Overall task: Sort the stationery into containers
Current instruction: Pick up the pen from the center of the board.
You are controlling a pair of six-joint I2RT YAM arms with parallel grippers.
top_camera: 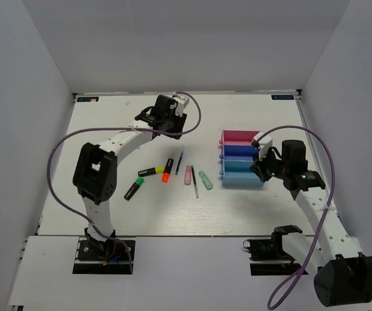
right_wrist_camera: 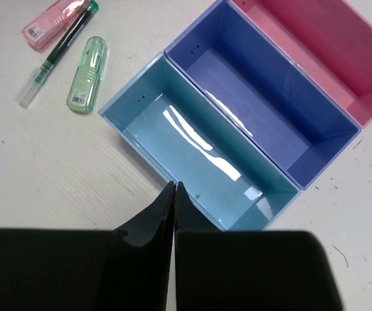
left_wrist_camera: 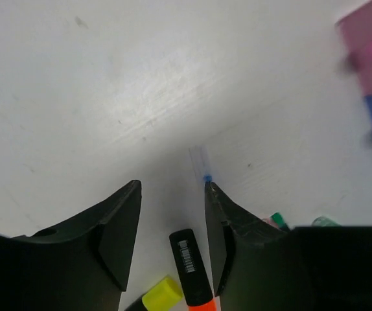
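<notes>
My left gripper moves down and back onto the thin blue pen [left_wrist_camera: 207, 177] beside its clear cap next, since that end lies away from the orange-black marker [left_wrist_camera: 192, 265].
The stationery lies mid-table: a yellow-black marker [top_camera: 150, 171], an orange-black marker [top_camera: 167, 170], a green-black marker [top_camera: 133, 188], a thin blue pen [top_camera: 180, 162], a pink marker [top_camera: 188, 175], a dark pen [top_camera: 194, 181] and a pale green marker [top_camera: 205, 179]. The magenta tray [top_camera: 238, 137], dark blue tray [top_camera: 240, 151] and light blue tray [top_camera: 241, 173] stand joined at the right, all empty. My left gripper [left_wrist_camera: 173, 188] is open and empty, above the table beyond the orange-black marker [left_wrist_camera: 192, 265]. My right gripper [right_wrist_camera: 174, 186] is shut and empty over the near rim of the light blue tray [right_wrist_camera: 192, 155].
White walls enclose the table on three sides. The left arm's purple cable [top_camera: 196, 113] loops near its wrist. In the right wrist view the pink marker [right_wrist_camera: 53, 19], a green-capped pen [right_wrist_camera: 59, 48] and the pale green marker [right_wrist_camera: 87, 74] lie left of the trays.
</notes>
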